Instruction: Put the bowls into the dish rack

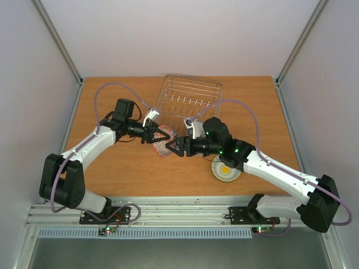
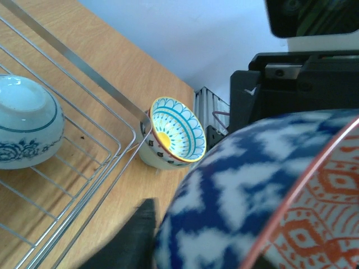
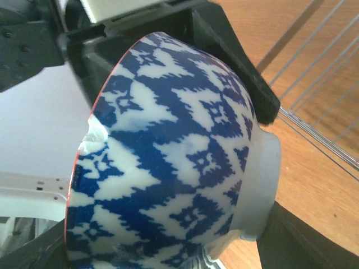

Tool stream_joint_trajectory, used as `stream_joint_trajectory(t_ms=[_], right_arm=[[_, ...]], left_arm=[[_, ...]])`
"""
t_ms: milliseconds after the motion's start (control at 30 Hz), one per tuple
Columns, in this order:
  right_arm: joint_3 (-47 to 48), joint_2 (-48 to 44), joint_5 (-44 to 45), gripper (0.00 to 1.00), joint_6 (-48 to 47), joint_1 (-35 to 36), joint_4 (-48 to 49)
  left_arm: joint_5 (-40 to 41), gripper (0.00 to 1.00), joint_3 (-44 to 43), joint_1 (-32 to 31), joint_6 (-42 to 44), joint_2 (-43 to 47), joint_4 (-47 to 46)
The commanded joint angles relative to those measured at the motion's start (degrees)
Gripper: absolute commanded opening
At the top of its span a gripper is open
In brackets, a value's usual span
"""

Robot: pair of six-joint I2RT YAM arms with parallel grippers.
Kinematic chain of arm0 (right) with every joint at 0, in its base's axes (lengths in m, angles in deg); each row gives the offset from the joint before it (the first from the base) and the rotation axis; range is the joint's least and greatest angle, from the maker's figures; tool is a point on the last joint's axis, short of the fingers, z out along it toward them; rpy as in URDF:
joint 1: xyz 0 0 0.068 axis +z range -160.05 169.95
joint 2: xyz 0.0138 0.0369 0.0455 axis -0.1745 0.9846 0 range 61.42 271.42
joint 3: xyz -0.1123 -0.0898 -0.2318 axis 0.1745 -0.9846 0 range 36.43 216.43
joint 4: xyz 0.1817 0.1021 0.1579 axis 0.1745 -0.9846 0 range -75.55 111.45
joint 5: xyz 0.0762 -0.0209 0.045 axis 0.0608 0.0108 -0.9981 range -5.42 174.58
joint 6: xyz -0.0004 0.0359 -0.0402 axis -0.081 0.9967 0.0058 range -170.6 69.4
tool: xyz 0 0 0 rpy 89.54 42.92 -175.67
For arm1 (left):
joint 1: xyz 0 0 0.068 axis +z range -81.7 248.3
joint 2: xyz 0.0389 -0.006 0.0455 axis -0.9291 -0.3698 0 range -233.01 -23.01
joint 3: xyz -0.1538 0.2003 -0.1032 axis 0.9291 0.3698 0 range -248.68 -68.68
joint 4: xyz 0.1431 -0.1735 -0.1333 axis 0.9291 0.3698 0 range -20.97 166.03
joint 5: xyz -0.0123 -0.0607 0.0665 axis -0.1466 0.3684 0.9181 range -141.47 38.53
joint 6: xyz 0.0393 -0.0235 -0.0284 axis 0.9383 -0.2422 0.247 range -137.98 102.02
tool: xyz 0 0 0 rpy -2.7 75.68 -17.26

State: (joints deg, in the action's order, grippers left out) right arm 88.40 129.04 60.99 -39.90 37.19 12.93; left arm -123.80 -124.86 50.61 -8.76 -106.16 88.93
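Next, the right gripper turns outward over the wire side, lowers and releases, since the rack's open space beside the pale bowl is outward and below it.
A bowl, blue-and-white outside [image 3: 168, 162] and red-patterned inside [image 1: 161, 149], hangs on its side above the table just in front of the dish rack [image 1: 188, 98]. My left gripper [image 1: 162, 136] is open around its wall. One dark finger [image 2: 132, 235] lies on the outside and also shows in the right wrist view [image 3: 247, 78]. My right gripper [image 1: 173, 147] spans it from rim to foot, with a finger [image 3: 305, 241] against the foot. A pale bowl with blue trim [image 2: 25, 126] lies upside down in the rack [image 2: 84, 67]. A bowl with a yellow and blue inside [image 1: 226, 171] sits on the table.
The rack's wire side [image 3: 314, 112] is close behind the held bowl. The yellow-and-blue bowl [image 2: 174, 134] stands upright just past the rack's corner. White walls close in the table on three sides.
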Motion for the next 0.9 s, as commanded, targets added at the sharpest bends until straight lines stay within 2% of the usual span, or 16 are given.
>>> stream_joint_trajectory(t_ms=[0, 100, 167, 333, 433, 700, 867], right_arm=[[1.0, -0.8, 2.2, 0.01, -3.3, -0.3, -1.4], [3.0, -1.1, 5.5, 0.01, -5.9, -0.4, -5.3], [4.4, -1.0, 7.9, 0.01, -7.7, -0.8, -8.1], [10.8, 1.3, 15.4, 0.01, -13.1, -1.8, -16.3], [17.2, 6.3, 20.7, 0.01, -16.7, -1.9, -21.9], [32.8, 22.6, 39.4, 0.01, -24.8, -0.7, -34.3], [37.3, 29.7, 51.1, 0.01, -29.0, 2.0, -36.8]], left_arm=[[-0.9, 0.53, 0.4, -0.6, -2.3, 2.5, -3.4], [5.4, 0.66, 1.2, -0.6, -3.9, 4.0, -4.9], [10.9, 0.71, 1.7, -0.6, -3.6, 5.5, -5.1], [29.7, 0.72, 2.7, -0.6, 0.1, 9.8, -4.0], [36.7, 0.72, 3.0, -0.5, 0.9, 11.9, -4.3], [45.1, 0.73, 3.7, 0.6, 1.3, 15.2, -5.3], [42.6, 0.74, 3.4, 3.2, -0.2, 14.0, -5.5]])
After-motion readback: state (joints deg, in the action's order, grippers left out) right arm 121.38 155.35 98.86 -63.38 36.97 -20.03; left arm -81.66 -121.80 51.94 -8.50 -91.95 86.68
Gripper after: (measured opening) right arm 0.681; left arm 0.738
